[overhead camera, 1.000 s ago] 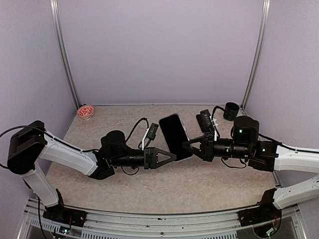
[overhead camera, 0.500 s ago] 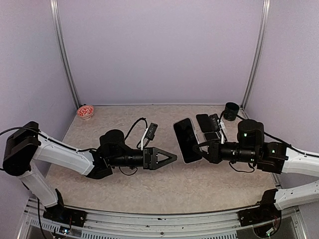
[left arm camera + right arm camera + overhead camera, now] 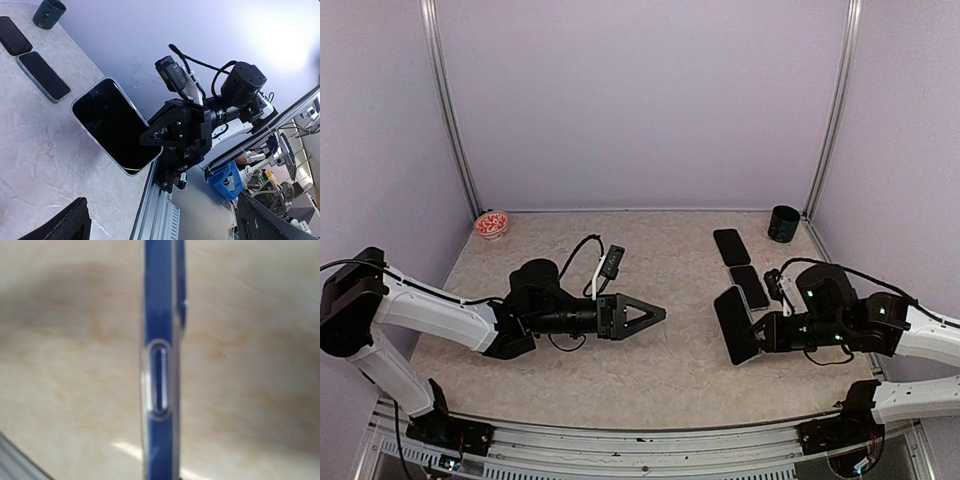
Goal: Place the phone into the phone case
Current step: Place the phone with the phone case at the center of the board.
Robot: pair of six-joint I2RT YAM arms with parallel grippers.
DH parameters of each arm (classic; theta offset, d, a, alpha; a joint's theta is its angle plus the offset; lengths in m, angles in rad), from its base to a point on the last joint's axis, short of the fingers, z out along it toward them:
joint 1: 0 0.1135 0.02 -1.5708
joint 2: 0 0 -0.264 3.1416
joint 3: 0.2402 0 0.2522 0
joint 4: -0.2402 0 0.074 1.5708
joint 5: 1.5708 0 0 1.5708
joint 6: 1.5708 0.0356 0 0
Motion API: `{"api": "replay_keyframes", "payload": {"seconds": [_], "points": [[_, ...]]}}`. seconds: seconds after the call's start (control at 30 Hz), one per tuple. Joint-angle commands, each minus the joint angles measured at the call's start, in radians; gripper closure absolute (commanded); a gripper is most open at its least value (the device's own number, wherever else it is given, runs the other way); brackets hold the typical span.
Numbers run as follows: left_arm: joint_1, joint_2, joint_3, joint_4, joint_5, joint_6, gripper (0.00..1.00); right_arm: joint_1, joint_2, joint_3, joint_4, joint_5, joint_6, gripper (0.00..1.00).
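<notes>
The robot's right gripper will move down next, easing toward the right in the top view, and let go of the cased phone on the bare tabletop, since the tabletop is below the gripper.
The phone point(image 3: 734, 325), with a black screen, a blue edge and the clear phone case point(image 3: 150, 390) round its rim, is held tilted just above the table at the right. My right gripper point(image 3: 757, 335) is shut on its right long side. In the left wrist view the phone point(image 3: 112, 125) faces the camera with the right gripper point(image 3: 156, 137) clamped on its lower corner. My left gripper point(image 3: 645, 313) stands open and empty at mid-table, well left of the phone, and its fingers point(image 3: 70, 225) frame that view's bottom edge. The right wrist view shows only the phone's edge point(image 3: 161, 315), blurred.
Two more dark phones lie flat behind the held one, a far phone point(image 3: 731, 246) and a near phone point(image 3: 750, 285) with a light rim. A black cup point(image 3: 783, 222) stands at the back right corner. A small red bowl point(image 3: 492, 224) sits at the back left.
My left gripper has opened, let go of the phone and drawn back left. The right arm has carried the phone right and down towards the table's front right.
</notes>
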Motion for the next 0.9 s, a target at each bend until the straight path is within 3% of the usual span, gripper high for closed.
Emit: {"api": "replay_keyframes", "payload": {"seconds": [0.0, 0.23, 0.5, 0.87], "points": [[0.006, -0.013, -0.017, 0.01, -0.006, 0.013, 0.01, -0.09, -0.017, 0.014, -0.113, -0.032, 0.02, 1.0], [0.009, -0.017, -0.038, 0.026, -0.007, 0.012, 0.01, -0.304, 0.028, -0.045, -0.097, -0.21, -0.084, 1.0], [0.032, -0.055, -0.078, 0.021, -0.007, 0.022, 0.01, -0.44, 0.106, -0.05, -0.079, -0.291, -0.179, 1.0], [0.049, -0.047, -0.101, 0.066, 0.012, 0.011, 0.01, -0.472, 0.222, -0.049, -0.047, -0.278, -0.194, 0.99]]}}
